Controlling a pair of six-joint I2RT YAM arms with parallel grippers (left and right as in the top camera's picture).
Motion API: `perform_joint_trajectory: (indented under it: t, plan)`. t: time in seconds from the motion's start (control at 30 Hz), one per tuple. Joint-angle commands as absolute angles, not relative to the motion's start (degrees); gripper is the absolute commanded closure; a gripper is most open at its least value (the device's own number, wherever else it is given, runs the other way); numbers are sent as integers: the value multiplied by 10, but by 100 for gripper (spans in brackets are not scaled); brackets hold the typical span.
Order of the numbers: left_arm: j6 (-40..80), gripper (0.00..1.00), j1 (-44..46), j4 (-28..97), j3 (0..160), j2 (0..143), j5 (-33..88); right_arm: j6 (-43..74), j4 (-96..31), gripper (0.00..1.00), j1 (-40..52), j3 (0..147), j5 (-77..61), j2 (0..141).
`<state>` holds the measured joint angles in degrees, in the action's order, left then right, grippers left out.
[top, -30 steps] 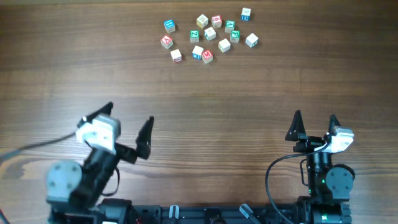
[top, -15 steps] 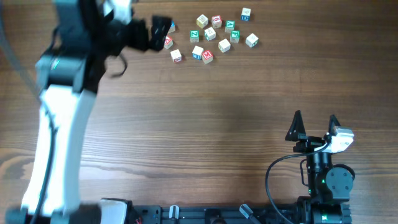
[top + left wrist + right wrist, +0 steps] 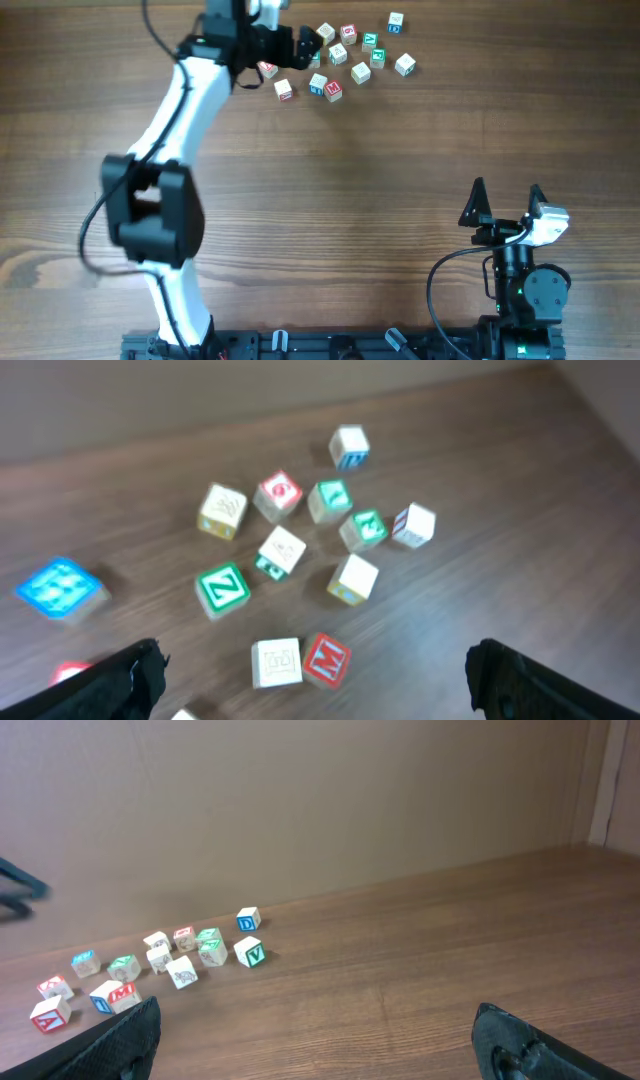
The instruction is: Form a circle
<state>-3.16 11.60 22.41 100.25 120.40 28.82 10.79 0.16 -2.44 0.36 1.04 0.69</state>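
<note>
I need to lower my open left gripper toward the left in the wrist view, onto the green Z block (image 3: 315, 61) (image 3: 222, 589), because it is still high above the cluster.
Several small letter blocks lie in a loose cluster at the far middle of the table, among them a red M block (image 3: 333, 89) and a blue-marked block (image 3: 396, 20). My left arm stretches far out, and my left gripper (image 3: 287, 46) hovers open over the cluster's left side, hiding some blocks. In the left wrist view, the red M block (image 3: 326, 659) and a white block (image 3: 276, 662) lie between the wide-apart fingers of the left gripper (image 3: 320, 682); a green N block (image 3: 222, 589) lies beyond. My right gripper (image 3: 505, 203) stands open near the front right, holding nothing.
The wooden table (image 3: 400, 150) spreads bare between the cluster and the right arm's base (image 3: 525, 290). In the right wrist view a tan wall (image 3: 300, 800) rises just behind the blocks (image 3: 182, 970). The left arm's white link (image 3: 185, 110) crosses the table's left half.
My left arm has swung from the front left out to the far cluster, its gripper now above the blocks and still open. The right arm has not moved.
</note>
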Motion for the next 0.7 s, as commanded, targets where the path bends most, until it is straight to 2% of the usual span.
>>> perform_joint_trajectory:
  t: [0.0,0.17,0.33,0.4,0.67]
  plan:
    - [-21,0,143,199,1011,1264,237,106,3,0,-22,3,1,4]
    - [-21,0,181,158,1011,1306,77,106,4,0,-22,3,1,4]
    - [-20,5,198,98,1011,1341,18,106,3,0,-22,3,1,4]
    - [0,4,195,94,1011,1351,-19,106,3,0,-22,3,1,4]
    - [9,8,172,64,1011,1375,11,106,3,0,-22,3,1,4]
